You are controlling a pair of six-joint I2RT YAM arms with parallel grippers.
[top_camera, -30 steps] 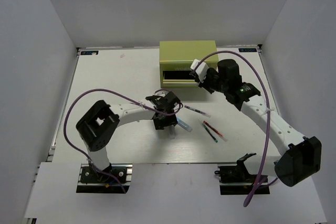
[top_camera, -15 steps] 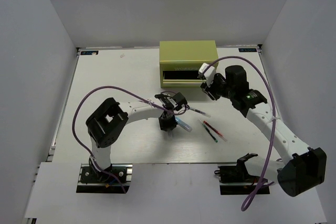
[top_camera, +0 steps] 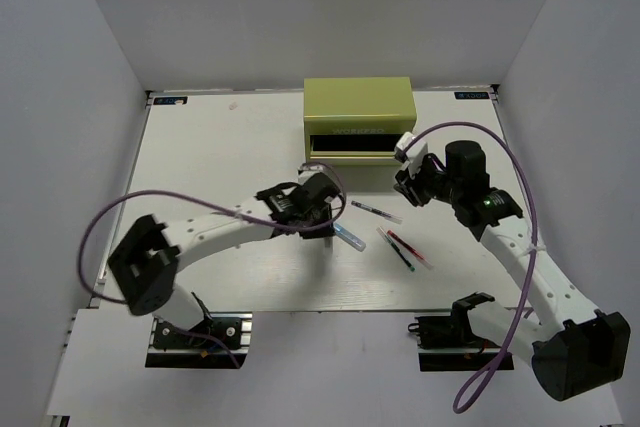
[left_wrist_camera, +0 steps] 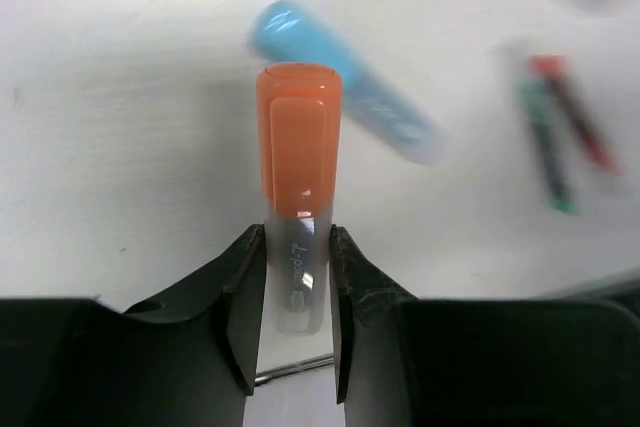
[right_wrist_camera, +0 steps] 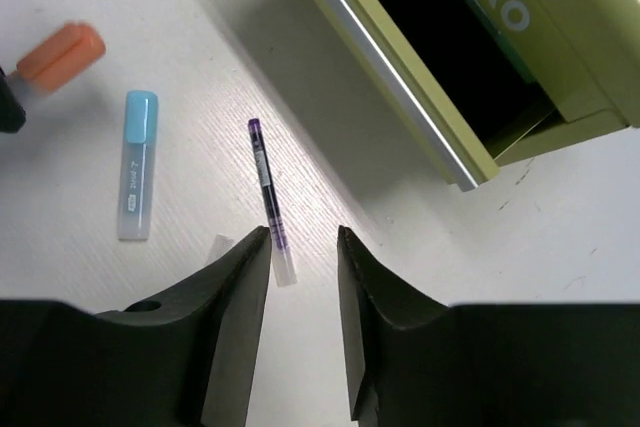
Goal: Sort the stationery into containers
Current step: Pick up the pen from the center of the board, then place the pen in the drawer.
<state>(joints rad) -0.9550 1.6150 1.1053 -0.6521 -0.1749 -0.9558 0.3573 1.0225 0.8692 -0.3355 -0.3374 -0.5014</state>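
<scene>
The open drawer [top_camera: 356, 145] lies outward of the left gripper, so the robot will next raise that gripper and move it outward over the drawer to release the orange-red marker.
My left gripper [left_wrist_camera: 297, 237] is shut on the pale end of the orange-red marker [left_wrist_camera: 298, 147], well above the table; it shows in the top view [top_camera: 320, 222] at mid-table. The blue marker [left_wrist_camera: 345, 92] lies just beyond it [top_camera: 350, 238]. My right gripper [right_wrist_camera: 302, 237] is open and empty, over the end of the clear pen [right_wrist_camera: 268, 187], and sits right of the chest [top_camera: 408, 184]. The red and dark pens [top_camera: 405, 247] lie side by side. The olive-green chest [top_camera: 358, 112] has a drawer [right_wrist_camera: 430, 57] open. The green marker is out of view.
The chest stands at the back of the white table [top_camera: 220, 157]. The pens and the blue marker lie between my two grippers. White walls enclose the table on three sides. Purple cables loop over both arms.
My right gripper has drawn back from the open drawer, to the right and nearer, over the clear pen. My left arm has swung its elbow left; its gripper stays by the blue marker.
</scene>
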